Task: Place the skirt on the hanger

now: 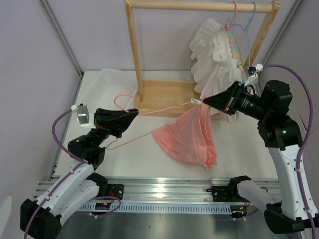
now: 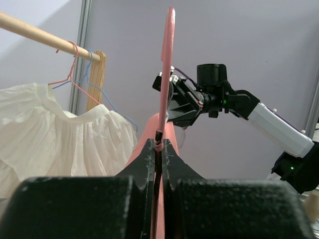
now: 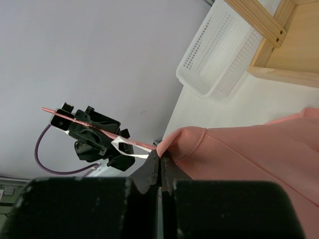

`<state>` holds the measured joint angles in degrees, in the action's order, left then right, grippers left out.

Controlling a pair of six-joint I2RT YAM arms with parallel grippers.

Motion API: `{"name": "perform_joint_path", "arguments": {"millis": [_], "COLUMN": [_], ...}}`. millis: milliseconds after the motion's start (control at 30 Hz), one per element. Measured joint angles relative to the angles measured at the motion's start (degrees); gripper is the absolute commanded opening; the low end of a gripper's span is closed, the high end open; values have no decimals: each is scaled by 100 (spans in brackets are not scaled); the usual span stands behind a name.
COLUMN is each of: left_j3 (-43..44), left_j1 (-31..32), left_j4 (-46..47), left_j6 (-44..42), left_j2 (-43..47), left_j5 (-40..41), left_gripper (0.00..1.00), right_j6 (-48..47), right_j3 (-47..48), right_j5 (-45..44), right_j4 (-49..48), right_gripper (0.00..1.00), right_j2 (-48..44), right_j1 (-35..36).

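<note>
The rod's bare end (image 1: 152, 4) is above and outward, so my left gripper should next move up and outward, lay the hanger's hook over that end and let go of it.
My left gripper (image 1: 130, 115) is shut on the thin pink hanger (image 1: 159, 110), holding it above the table with its hook toward the rack. In the left wrist view the wire (image 2: 167, 74) rises straight out of the closed jaws (image 2: 158, 144). The salmon-pink skirt (image 1: 189, 142) hangs from my right gripper (image 1: 204, 101), which is shut on its waistband edge (image 3: 249, 154), and its lower part rests on the table. The hanger's right end meets the skirt's pinched edge at the right gripper (image 3: 160, 158). The wire (image 3: 134, 143) runs from there back to the left gripper (image 3: 92, 134).
A wooden clothes rack (image 1: 137, 59) stands at the back, with a white ruffled garment (image 1: 212, 50) and a blue hanger (image 1: 250, 25) on its rod. A white perforated basket (image 1: 112, 82) sits at the back left. A metal rail (image 1: 159, 191) runs along the near edge.
</note>
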<state>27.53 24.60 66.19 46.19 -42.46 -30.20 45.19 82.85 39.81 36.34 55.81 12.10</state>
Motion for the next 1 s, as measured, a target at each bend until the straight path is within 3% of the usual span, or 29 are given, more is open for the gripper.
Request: {"name": "perform_joint_path", "arguments": {"millis": [1000], "left_j3": [-72], "left_j1": [0], "left_j4": [-170], "left_j6": [-17], "left_j2": [299], "left_j5": [4], "left_gripper": [0], "right_j6": [-20], "right_j3": [-48], "right_j5": [-7], "right_j4": [31], "right_gripper": [0], "right_j2": [0], "right_j1": [-11]}}
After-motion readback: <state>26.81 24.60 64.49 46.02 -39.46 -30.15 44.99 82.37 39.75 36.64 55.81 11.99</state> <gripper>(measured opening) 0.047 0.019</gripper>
